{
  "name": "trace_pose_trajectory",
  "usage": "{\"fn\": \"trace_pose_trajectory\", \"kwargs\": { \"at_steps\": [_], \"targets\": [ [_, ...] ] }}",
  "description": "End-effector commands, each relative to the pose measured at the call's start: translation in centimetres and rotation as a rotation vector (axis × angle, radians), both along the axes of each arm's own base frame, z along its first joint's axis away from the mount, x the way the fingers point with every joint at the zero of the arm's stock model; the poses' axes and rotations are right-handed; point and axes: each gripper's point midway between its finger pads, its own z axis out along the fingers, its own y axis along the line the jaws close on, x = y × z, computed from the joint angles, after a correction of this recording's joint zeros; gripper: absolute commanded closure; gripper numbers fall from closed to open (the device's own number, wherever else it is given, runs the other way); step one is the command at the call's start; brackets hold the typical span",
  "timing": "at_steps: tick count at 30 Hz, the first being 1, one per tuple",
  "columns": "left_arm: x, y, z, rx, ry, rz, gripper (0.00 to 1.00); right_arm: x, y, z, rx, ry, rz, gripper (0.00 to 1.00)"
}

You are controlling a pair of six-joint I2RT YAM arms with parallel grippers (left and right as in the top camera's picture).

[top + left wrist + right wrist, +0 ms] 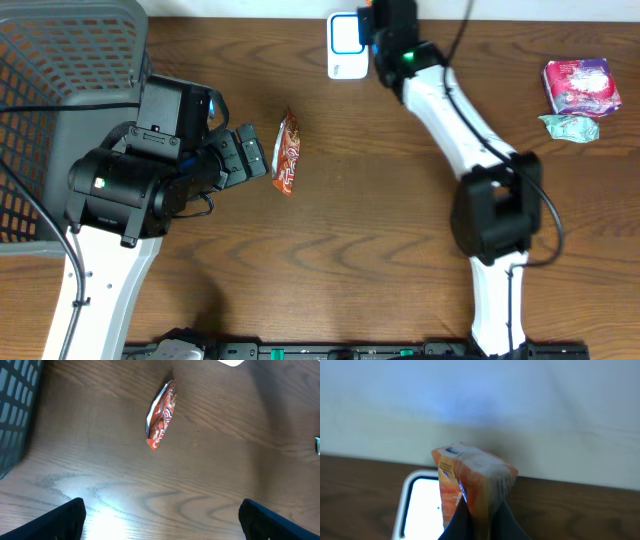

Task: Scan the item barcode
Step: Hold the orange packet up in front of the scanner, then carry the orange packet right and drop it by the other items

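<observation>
My right gripper holds the orange packet and will next swing across the scanner (346, 46), then to the right in the overhead view, to let it go beside the pink packet, where another one lies.
My right gripper (372, 28) is at the table's far edge, beside the white scanner (346, 46). In the right wrist view its dark fingers (457, 527) are shut on an orange packet (470, 477), held upright just right of the scanner's bright screen (422, 505). My left gripper (262, 156) stands open over the wood, just left of a red-orange snack packet (287, 152) lying flat. In the left wrist view that packet (161, 415) lies well ahead of the wide-apart fingertips (65, 520), with nothing between them.
A grey mesh basket (60, 100) fills the far left corner and shows at the left wrist view's edge (12, 410). A pink packet (580, 85) and a pale green one (570, 127) lie at the far right. A wall rises behind the scanner.
</observation>
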Motion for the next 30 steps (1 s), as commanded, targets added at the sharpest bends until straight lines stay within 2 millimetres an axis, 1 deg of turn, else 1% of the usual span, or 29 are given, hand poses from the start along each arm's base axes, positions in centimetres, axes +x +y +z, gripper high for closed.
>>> {"fn": "trace_pose_trajectory", "kwargs": {
  "at_steps": [1, 3, 6, 8, 9, 13, 14, 16, 18, 20, 24, 25, 28, 30],
  "targets": [
    [0.0, 0.1, 0.4, 0.0, -0.012, 0.006, 0.02, 0.2, 3.7, -2.5, -0.301, -0.028, 0.113, 0.99],
    [0.0, 0.1, 0.4, 0.001, -0.012, 0.005, 0.02, 0.0, 4.2, -2.8, -0.353, -0.042, 0.084, 0.99],
    [0.0, 0.1, 0.4, 0.001, -0.012, 0.005, 0.02, -0.4, 5.1, -2.7, -0.358, -0.047, 0.087, 0.99],
    [0.0, 0.1, 0.4, 0.0, -0.012, 0.005, 0.02, -0.4, 4.4, -2.2, -0.371, -0.055, 0.046, 0.99],
    [0.0, 0.1, 0.4, 0.001, -0.012, 0.005, 0.02, -0.4, 3.5, -1.6, -0.383, -0.061, -0.007, 0.99],
    [0.0, 0.1, 0.4, 0.0, -0.012, 0.005, 0.02, -0.5, -1.7, 0.9, -0.463, -0.059, -0.249, 0.99],
    [0.0, 0.1, 0.4, 0.0, -0.012, 0.005, 0.02, -0.6, -3.1, 1.2, -0.487, -0.038, -0.285, 0.99],
    [0.0, 0.1, 0.4, 0.001, -0.012, 0.005, 0.02, -0.9, -6.0, 0.8, -0.541, 0.04, -0.321, 0.99],
    [0.0, 0.1, 0.4, 0.001, -0.012, 0.005, 0.02, -1.3, -9.4, -0.3, -0.575, 0.126, -0.354, 0.99],
    [0.0, 0.1, 0.4, 0.0, -0.012, 0.006, 0.02, -1.9, -13.4, -1.6, -0.581, 0.209, -0.411, 0.99],
    [0.0, 0.1, 0.4, 0.001, -0.012, 0.005, 0.02, -3.7, -21.5, -4.0, -0.518, 0.35, -0.558, 0.99],
    [0.0, 0.1, 0.4, 0.0, -0.012, 0.006, 0.02, -4.1, -23.0, -4.7, -0.505, 0.39, -0.562, 0.99],
    [0.0, 0.1, 0.4, 0.001, -0.012, 0.005, 0.02, -5.3, -26.4, -7.0, -0.467, 0.518, -0.512, 0.99],
    [0.0, 0.1, 0.4, 0.0, -0.012, 0.005, 0.02, -6.1, -28.6, -7.9, -0.455, 0.577, -0.503, 0.99]
  ]
}}
